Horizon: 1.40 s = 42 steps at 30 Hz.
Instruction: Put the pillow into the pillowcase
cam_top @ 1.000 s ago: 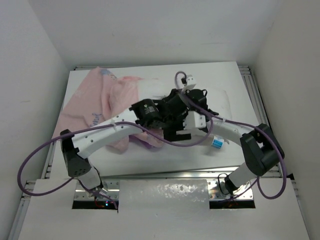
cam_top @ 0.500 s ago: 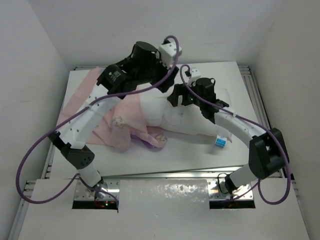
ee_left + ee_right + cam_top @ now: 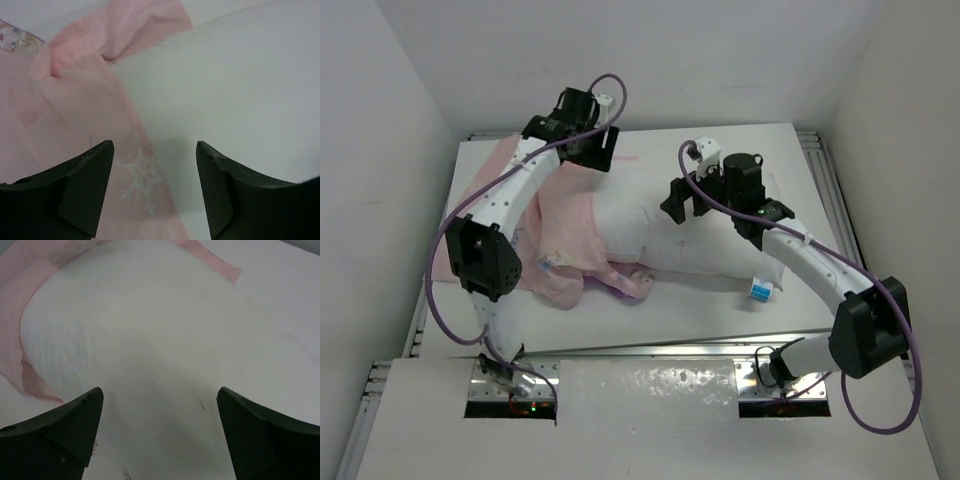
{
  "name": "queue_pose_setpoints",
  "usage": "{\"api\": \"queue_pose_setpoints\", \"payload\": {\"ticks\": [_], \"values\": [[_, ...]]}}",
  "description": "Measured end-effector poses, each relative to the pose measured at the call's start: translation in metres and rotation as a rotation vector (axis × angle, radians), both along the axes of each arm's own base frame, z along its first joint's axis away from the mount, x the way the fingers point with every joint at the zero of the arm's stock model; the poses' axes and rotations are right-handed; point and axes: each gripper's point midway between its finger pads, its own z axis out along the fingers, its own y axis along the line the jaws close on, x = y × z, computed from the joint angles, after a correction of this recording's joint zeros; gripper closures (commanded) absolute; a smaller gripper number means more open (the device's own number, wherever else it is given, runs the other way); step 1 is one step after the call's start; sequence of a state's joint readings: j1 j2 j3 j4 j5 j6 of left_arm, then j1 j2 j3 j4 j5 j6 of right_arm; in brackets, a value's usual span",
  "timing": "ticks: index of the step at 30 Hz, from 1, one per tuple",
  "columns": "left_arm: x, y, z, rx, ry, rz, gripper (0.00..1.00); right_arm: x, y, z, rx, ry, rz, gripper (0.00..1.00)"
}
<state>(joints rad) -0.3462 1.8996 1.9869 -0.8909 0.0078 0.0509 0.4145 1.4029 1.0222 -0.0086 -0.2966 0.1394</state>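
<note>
The left gripper moves down next and closes on the pillowcase's pink edge point(image 3: 593, 191) point(image 3: 149, 150) beside the snowflake, which lies below, in line with its open fingers' gap.
The white pillow point(image 3: 705, 248) lies across the middle of the table, its blue tag point(image 3: 760, 290) at the near right corner. Its left end sits inside the mouth of the pink pillowcase point(image 3: 565, 232), which spreads to the left. My left gripper point(image 3: 599, 160) is open at the back, over the pillowcase's far edge. In the left wrist view, the pillowcase point(image 3: 75, 100) with a snowflake print and the pillow point(image 3: 240, 85) lie under the left gripper point(image 3: 154, 147). My right gripper point(image 3: 682, 212) hovers open over the pillow point(image 3: 160, 330), with nothing between its fingers point(image 3: 160, 392). The pillowcase rim point(image 3: 20, 315) curls round the pillow's left side.
The white table point(image 3: 720, 150) is boxed in by white walls at the back and on both sides. Metal rails point(image 3: 830, 190) run along its left and right edges. Purple cables point(image 3: 440, 300) loop off both arms.
My left arm swung from over the pillow's middle to the table's back left. My right gripper lifted off the pillow, moved back a little and opened wider.
</note>
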Motion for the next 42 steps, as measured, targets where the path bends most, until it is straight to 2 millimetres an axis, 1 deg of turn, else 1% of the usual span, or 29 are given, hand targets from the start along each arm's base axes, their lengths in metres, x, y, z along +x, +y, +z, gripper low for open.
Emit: {"api": "queue_pose_setpoints", "payload": {"ticks": [1,4,5,6,8,10,12,13,15,17,18,19,20,22,23,24,26,27,28,29,31,33,36,39,42], "values": [[0.000,0.000,-0.009,0.012,0.019,0.002,0.37,0.001,-0.002,-0.001,-0.009,-0.003,-0.005,0.07],[-0.002,0.001,-0.033,0.048,0.067,0.012,0.49,0.001,-0.006,-0.006,-0.032,0.010,-0.025,0.07],[-0.004,0.003,-0.043,0.065,0.089,0.018,0.55,0.001,-0.007,-0.006,-0.037,0.010,-0.030,0.06],[-0.005,0.006,-0.051,0.081,0.102,0.028,0.57,0.003,-0.009,-0.006,-0.042,0.009,-0.040,0.06],[-0.008,0.012,-0.060,0.112,0.117,0.050,0.54,0.006,-0.009,-0.003,-0.045,0.002,-0.049,0.06],[-0.008,0.018,-0.064,0.138,0.118,0.069,0.54,0.014,-0.007,0.002,-0.043,-0.008,-0.051,0.06],[-0.007,0.022,-0.064,0.154,0.111,0.084,0.58,0.025,-0.001,0.005,-0.037,-0.007,-0.049,0.06],[-0.007,0.023,-0.064,0.159,0.107,0.089,0.61,0.033,0.003,0.006,-0.032,-0.006,-0.049,0.06],[-0.008,0.025,-0.065,0.168,0.102,0.095,0.63,0.048,0.012,0.003,-0.027,0.008,-0.045,0.04],[-0.011,0.026,-0.066,0.177,0.102,0.097,0.67,0.064,0.020,-0.006,-0.028,0.028,-0.043,0.04],[-0.013,0.027,-0.066,0.182,0.103,0.098,0.72,0.071,0.024,-0.013,-0.029,0.041,-0.040,0.04],[-0.015,0.027,-0.067,0.185,0.104,0.097,0.82,0.076,0.028,-0.020,-0.032,0.054,-0.038,0.04],[-0.016,0.028,-0.067,0.187,0.106,0.099,0.87,0.078,0.031,-0.029,-0.039,0.071,-0.034,0.06],[-0.017,0.029,-0.068,0.199,0.109,0.094,1.00,0.084,0.038,-0.049,-0.054,0.111,-0.024,0.12],[-0.017,0.030,-0.069,0.202,0.110,0.093,1.00,0.085,0.041,-0.059,-0.064,0.132,-0.019,0.16],[-0.018,0.030,-0.069,0.206,0.111,0.090,1.00,0.085,0.043,-0.067,-0.071,0.142,-0.013,0.25],[-0.019,0.031,-0.070,0.214,0.117,0.084,1.00,0.081,0.050,-0.075,-0.085,0.151,0.004,0.39],[-0.020,0.032,-0.070,0.219,0.120,0.079,1.00,0.080,0.053,-0.075,-0.090,0.145,0.014,0.49],[-0.021,0.032,-0.070,0.222,0.124,0.076,1.00,0.078,0.056,-0.074,-0.091,0.137,0.023,0.72],[-0.022,0.032,-0.070,0.226,0.128,0.070,1.00,0.077,0.061,-0.073,-0.092,0.123,0.035,0.83],[-0.024,0.032,-0.068,0.231,0.135,0.053,1.00,0.072,0.067,-0.074,-0.082,0.116,0.050,1.00],[-0.027,0.031,-0.064,0.233,0.143,0.030,1.00,0.065,0.070,-0.078,-0.060,0.114,0.057,1.00],[-0.030,0.029,-0.053,0.232,0.144,0.000,1.00,0.058,0.070,-0.080,-0.012,0.103,0.055,1.00],[-0.028,0.028,-0.041,0.233,0.125,-0.024,1.00,0.050,0.069,-0.076,0.042,0.085,0.047,1.00],[-0.028,0.024,-0.036,0.242,0.110,-0.053,1.00,0.041,0.069,-0.069,0.096,0.061,0.032,1.00]]}}
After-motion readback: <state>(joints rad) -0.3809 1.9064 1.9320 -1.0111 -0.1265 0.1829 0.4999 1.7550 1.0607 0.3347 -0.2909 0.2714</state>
